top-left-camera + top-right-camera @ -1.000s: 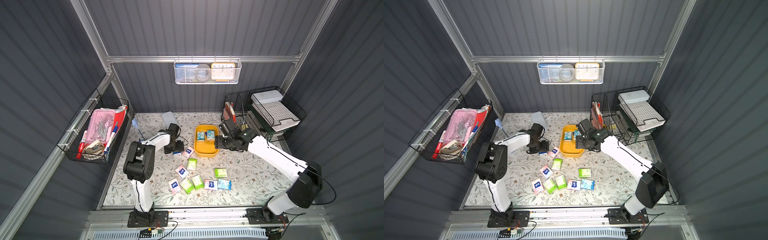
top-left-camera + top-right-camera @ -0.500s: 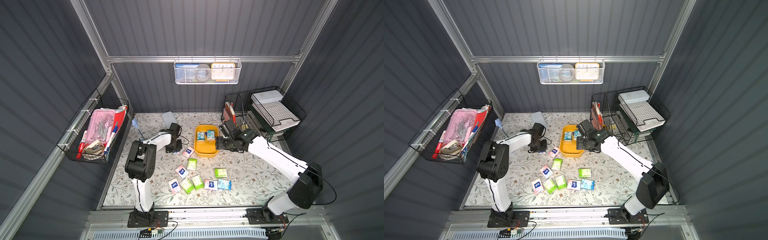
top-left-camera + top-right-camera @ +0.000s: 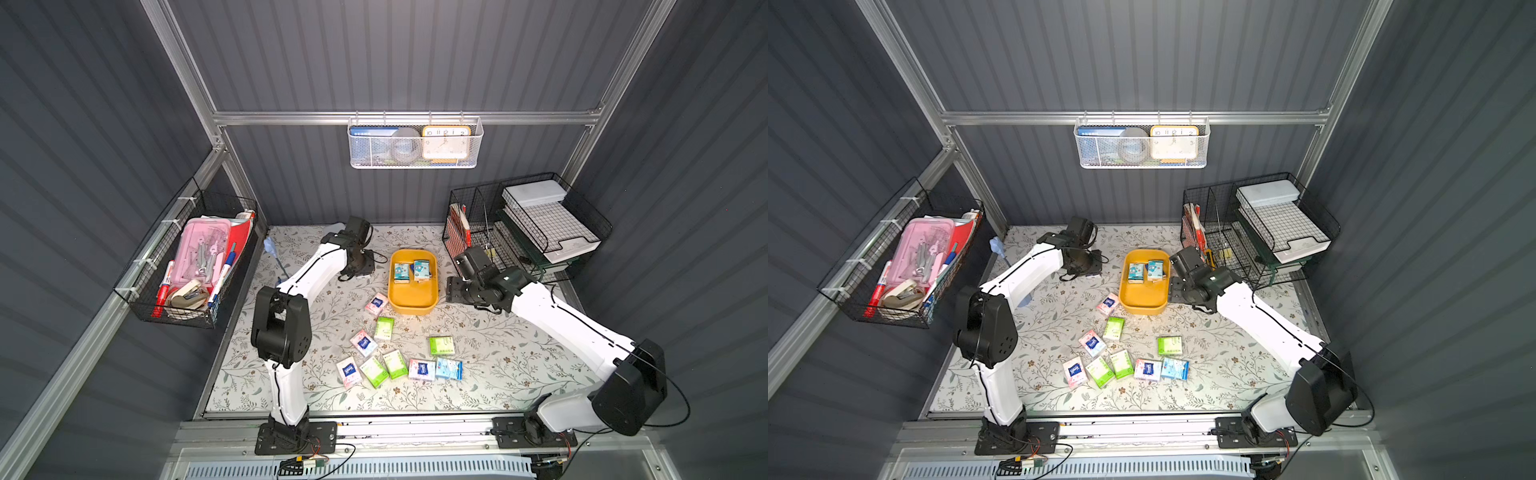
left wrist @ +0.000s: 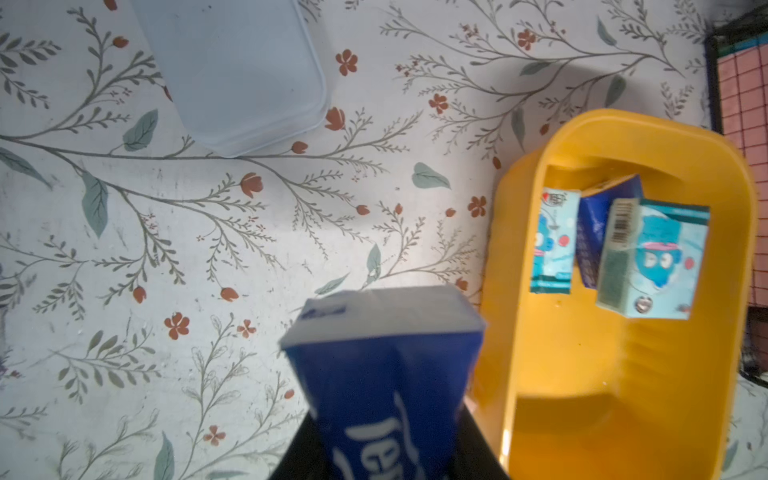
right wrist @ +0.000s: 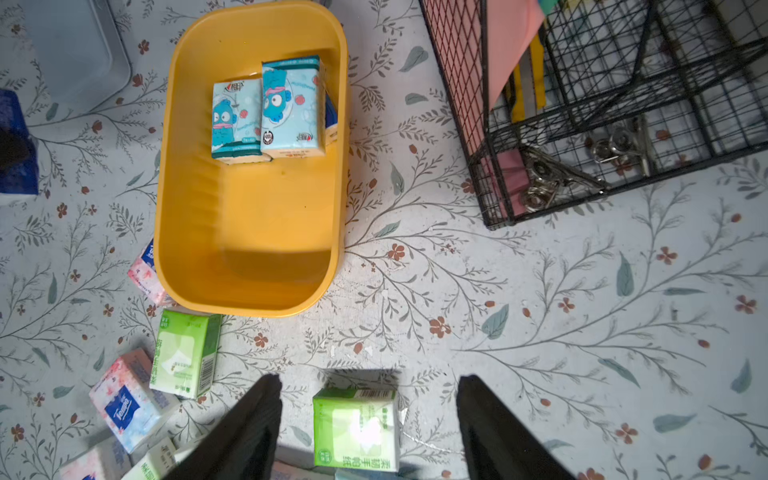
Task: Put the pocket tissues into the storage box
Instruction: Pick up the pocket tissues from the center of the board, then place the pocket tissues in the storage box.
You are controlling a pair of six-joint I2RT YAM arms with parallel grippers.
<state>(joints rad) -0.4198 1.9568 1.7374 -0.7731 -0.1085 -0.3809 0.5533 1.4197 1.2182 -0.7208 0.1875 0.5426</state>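
Note:
My left gripper should next move over the box's rim and down onto the closer light blue packet to release its own packet, which still hangs outside the box.
In the left wrist view my left gripper (image 4: pixel 386 449) is shut on a dark blue pocket tissue packet (image 4: pixel 382 374), held above the table just beside the yellow storage box (image 4: pixel 519 291). The box (image 3: pixel 411 309) holds two light blue packets (image 3: pixel 402 272) and a dark blue one (image 4: pixel 594 232). In both top views the left gripper (image 3: pixel 362 272) sits left of the box. My right gripper (image 3: pixel 451 291) hovers open at the box's right side. Its fingers (image 5: pixel 257 415) frame a lime green packet (image 5: pixel 357 428) lying on the table below. Several more packets (image 3: pixel 384 328) lie scattered in front of the box.
A grey translucent case (image 4: pixel 241 70) lies at the back left. Black wire baskets (image 3: pixel 519 232) stand close behind the right arm. A wall basket of stationery (image 3: pixel 195 257) hangs at the left, a white mesh basket (image 3: pixel 415 143) on the back wall.
My left gripper has closed on the dark blue packet beside the box. The right arm has moved right, away from the box, and stays open.

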